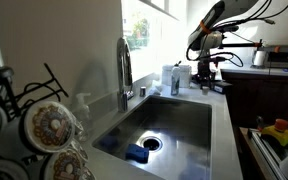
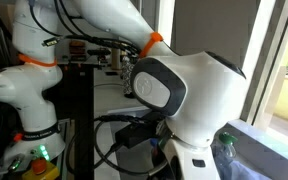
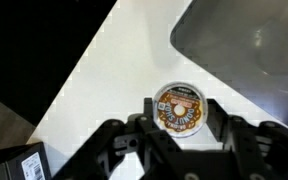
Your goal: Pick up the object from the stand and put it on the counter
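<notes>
My gripper is just above the bare counter by the sink's corner (image 1: 203, 93) (image 3: 166, 76), so next it needs to lower the upright pod onto the counter and open both fingertips to let go.
The black wire stand (image 1: 46, 82) is in the near left corner and holds several round donut-print pods (image 1: 52, 122). My gripper (image 1: 205, 78) is at the far end of the pale grey counter (image 1: 222, 125), beyond the sink. In the wrist view my gripper (image 3: 180, 112) has its two fingers tight against the sides of one donut-print pod (image 3: 179, 106). The pod is upright, just above the counter (image 3: 114, 80). In one exterior view the gripper is out of sight below the lower edge.
The steel sink basin (image 1: 164, 125) with a blue sponge (image 1: 136, 153) lies between stand and gripper; its corner shows in the wrist view (image 3: 246, 40). A chrome faucet (image 1: 124, 68) stands behind it. Bottles (image 1: 172, 78) stand beside the gripper. The counter edge drops to dark floor (image 3: 34, 50).
</notes>
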Tool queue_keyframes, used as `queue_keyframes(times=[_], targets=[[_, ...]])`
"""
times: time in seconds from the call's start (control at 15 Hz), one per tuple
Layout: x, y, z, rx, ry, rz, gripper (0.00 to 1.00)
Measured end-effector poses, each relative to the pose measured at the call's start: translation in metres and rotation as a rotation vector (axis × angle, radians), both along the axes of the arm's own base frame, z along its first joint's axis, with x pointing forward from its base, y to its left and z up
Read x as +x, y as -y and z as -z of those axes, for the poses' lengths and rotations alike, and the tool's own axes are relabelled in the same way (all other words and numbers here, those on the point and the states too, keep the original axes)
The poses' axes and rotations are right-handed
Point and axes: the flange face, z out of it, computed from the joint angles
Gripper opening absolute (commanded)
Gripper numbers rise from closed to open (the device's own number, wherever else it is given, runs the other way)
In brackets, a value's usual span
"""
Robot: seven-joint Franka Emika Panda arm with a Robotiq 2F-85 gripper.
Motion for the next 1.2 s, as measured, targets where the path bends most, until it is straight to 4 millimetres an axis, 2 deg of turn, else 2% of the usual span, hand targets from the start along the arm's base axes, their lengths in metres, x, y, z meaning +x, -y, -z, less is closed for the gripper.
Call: queue_keyframes(times=[0.8,0.87,1.0,1.13,1.2], targets=[[0.003,0.007,0.035,-0.006,-0.024,-0.033,0.29],[0.003,0.007,0.038,-0.003,-0.025,-0.032,0.77],[0.003,0.008,0.039,-0.003,-0.023,-0.028,0.85],[0.003,0.008,0.039,0.0,-0.019,-0.022,0.99],[0.003,0.008,0.04,0.001,-0.017,-0.021,1.0]])
